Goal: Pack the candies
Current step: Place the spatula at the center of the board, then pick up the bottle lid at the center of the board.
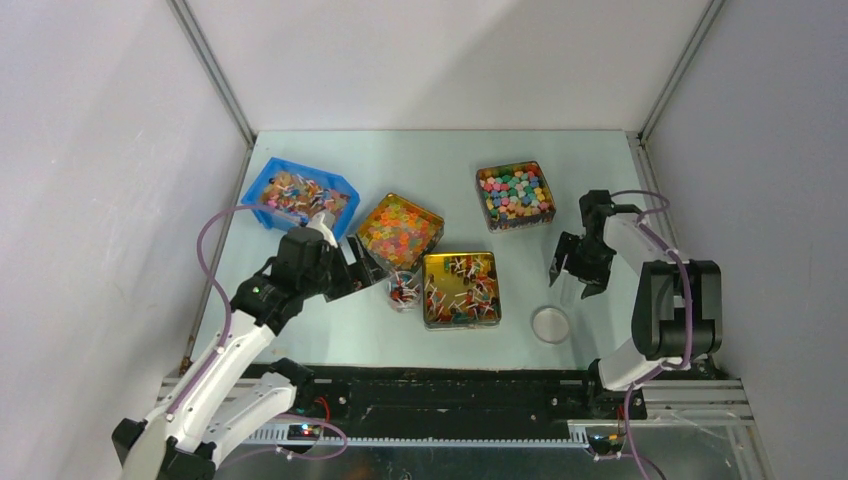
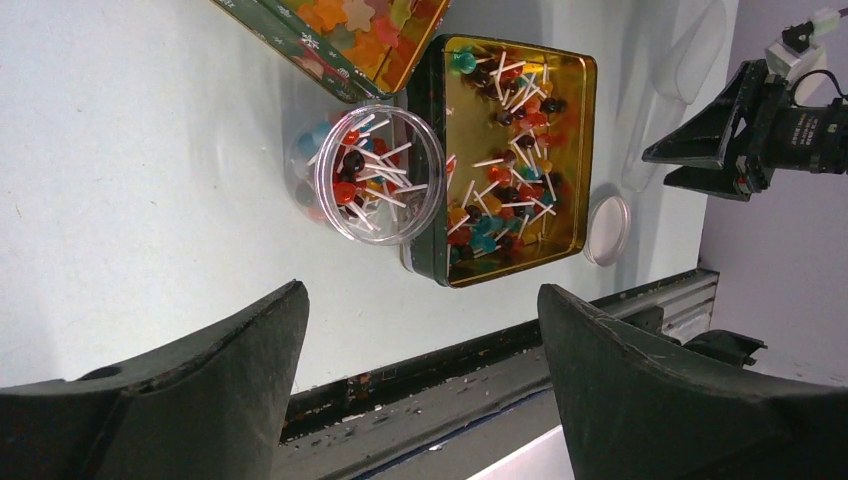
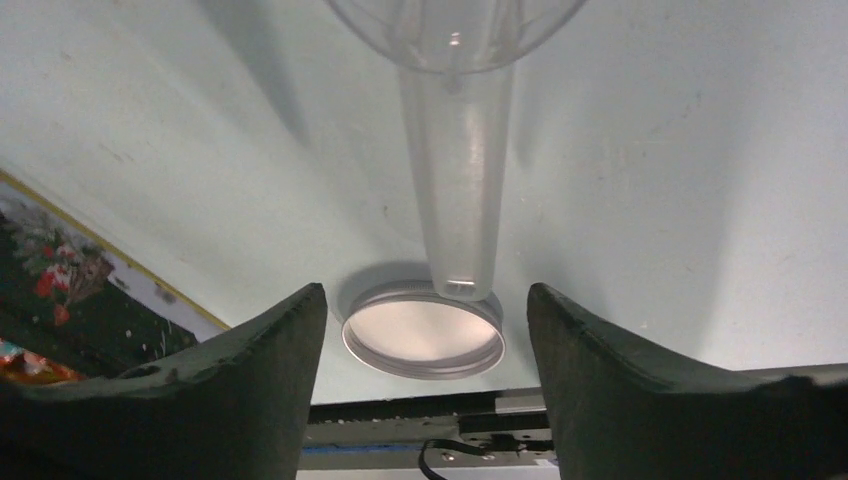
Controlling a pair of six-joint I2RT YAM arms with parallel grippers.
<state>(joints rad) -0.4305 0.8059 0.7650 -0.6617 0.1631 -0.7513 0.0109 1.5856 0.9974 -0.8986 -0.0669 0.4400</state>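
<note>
I need to bring my right gripper back down toward the gold tin next, onto the lid's rim on that side (image 1: 535,325) (image 3: 354,331), since the scoop's handle reaches the far edge of the lid.
The candies, small lollipops with white sticks, lie in a gold tin (image 1: 461,288) and fill a small clear jar (image 1: 404,290) beside it. In the left wrist view the jar (image 2: 380,175) stands open against the tin (image 2: 515,150). More candies sit in a blue bin (image 1: 300,195). My left gripper (image 1: 362,270) is open and empty, just left of the jar; its jaws (image 2: 420,330) stand wide apart. My right gripper (image 1: 576,275) is open and empty above a clear scoop (image 3: 458,180) and the jar's lid (image 3: 424,332).
A tin of orange star sweets (image 1: 400,230) stands behind the jar. A tin of mixed coloured cubes (image 1: 514,194) is at the back right. The lid (image 1: 551,324) lies near the front edge. The black rail (image 1: 450,385) runs along the front.
</note>
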